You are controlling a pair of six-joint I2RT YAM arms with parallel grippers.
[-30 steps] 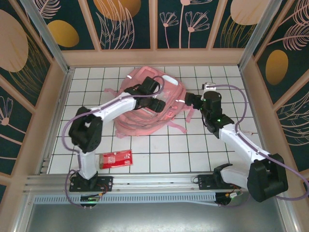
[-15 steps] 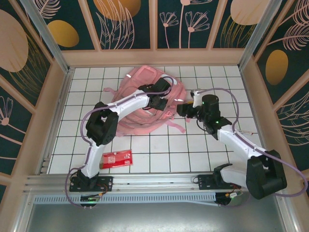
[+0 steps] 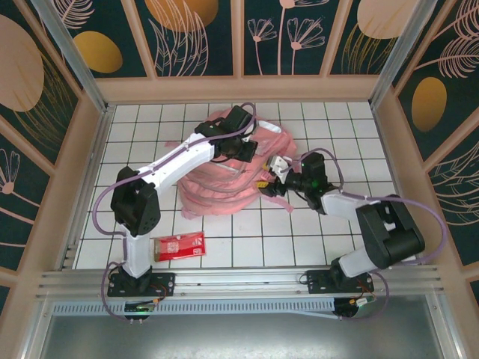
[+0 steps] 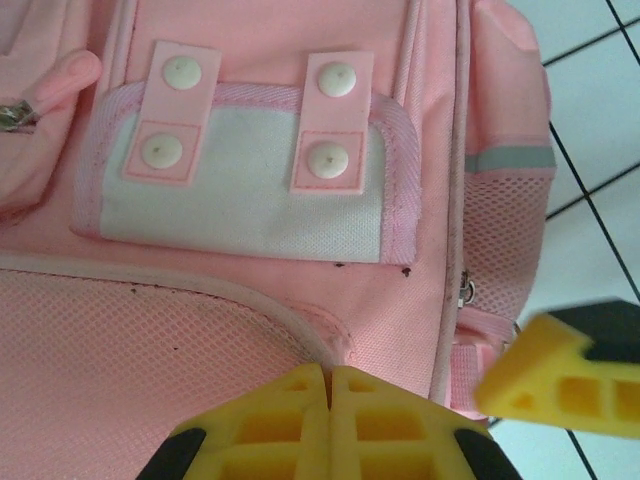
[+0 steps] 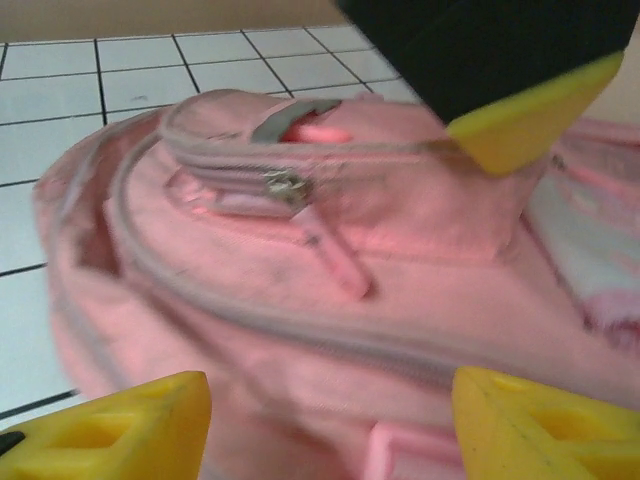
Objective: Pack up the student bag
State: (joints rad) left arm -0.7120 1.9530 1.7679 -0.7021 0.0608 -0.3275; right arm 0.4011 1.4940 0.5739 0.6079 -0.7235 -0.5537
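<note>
Next, the closed left gripper moves away from my base toward the bag's far end, then opens there.
The student bag (image 3: 213, 183) is a soft pink backpack bunched up in the middle of the tiled floor. My left gripper (image 3: 248, 152) is on top of it. In the left wrist view its yellow fingertips (image 4: 328, 385) are shut on the bag's (image 4: 230, 300) pale piping and mesh fabric, below a white panel with snap tabs (image 4: 240, 195). My right gripper (image 3: 272, 178) is at the bag's right side. It is open, its fingers (image 5: 110, 425) astride the bag's (image 5: 300, 300) lower edge, facing a zipped pocket (image 5: 290, 180).
A red packet (image 3: 179, 245) lies flat on the tiles by the left arm's base. Wooden walls close in the floor at the back and on both sides. The right gripper's yellow finger (image 4: 560, 375) shows beside the bag in the left wrist view.
My left gripper has shut on the bag and the bag has bunched up under it. My right gripper has swung left up against the bag, its jaws wider apart than before.
</note>
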